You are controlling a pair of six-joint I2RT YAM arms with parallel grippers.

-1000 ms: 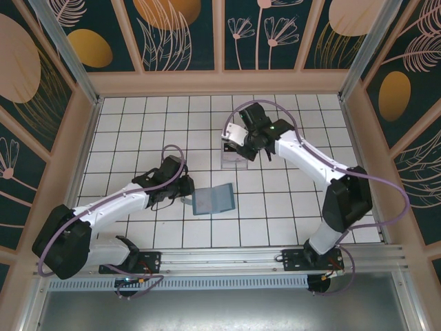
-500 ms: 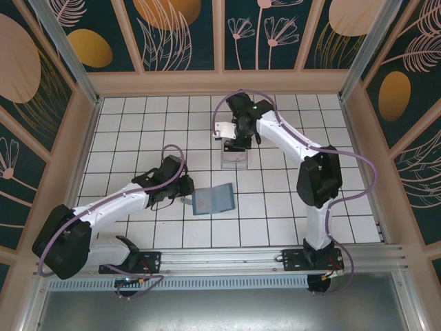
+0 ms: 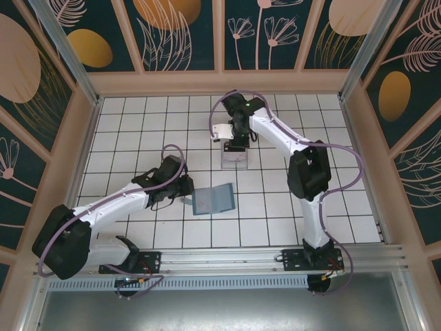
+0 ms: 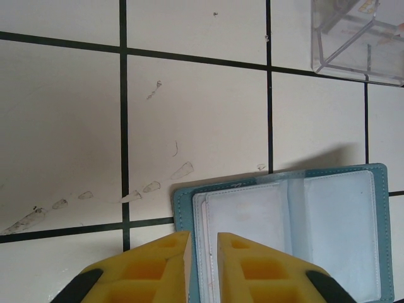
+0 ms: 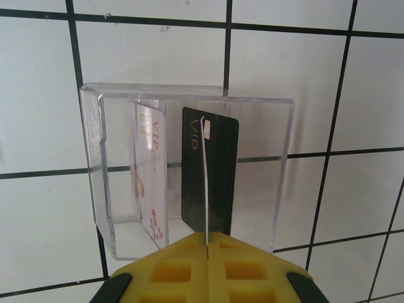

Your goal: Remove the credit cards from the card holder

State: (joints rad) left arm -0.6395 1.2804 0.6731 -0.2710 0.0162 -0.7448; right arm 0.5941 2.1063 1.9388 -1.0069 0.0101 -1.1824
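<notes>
My right gripper should next lower the black card into the tray (image 5: 101,189) and let it go there, because the clear tray with another black card in it is below the gripper.
The teal card holder (image 3: 213,199) lies open on the tiles, its grey-blue sleeves (image 4: 328,221) facing up. My left gripper (image 4: 203,235) is parted over its left edge, with the teal rim and an inner sleeve between the yellow fingers (image 4: 158,259). My right gripper (image 5: 206,235) is shut on a black credit card (image 5: 204,177), which I see edge-on in the wrist view as a thin white line. It hangs over the clear tray (image 5: 101,189). A black credit card (image 5: 221,170) and a pinkish one (image 5: 149,170) stand inside that tray.
The clear tray (image 3: 234,157) sits about one and a half tiles beyond the card holder and shows at the top right of the left wrist view (image 4: 353,38). Wooden walls (image 3: 83,145) border the white tiled floor. Smudges (image 4: 151,187) mark the tiles left of the holder.
The right arm has folded its elbow inward. Its gripper has carried the held black card a little left and farther back over the tray. The left arm and card holder have not moved.
</notes>
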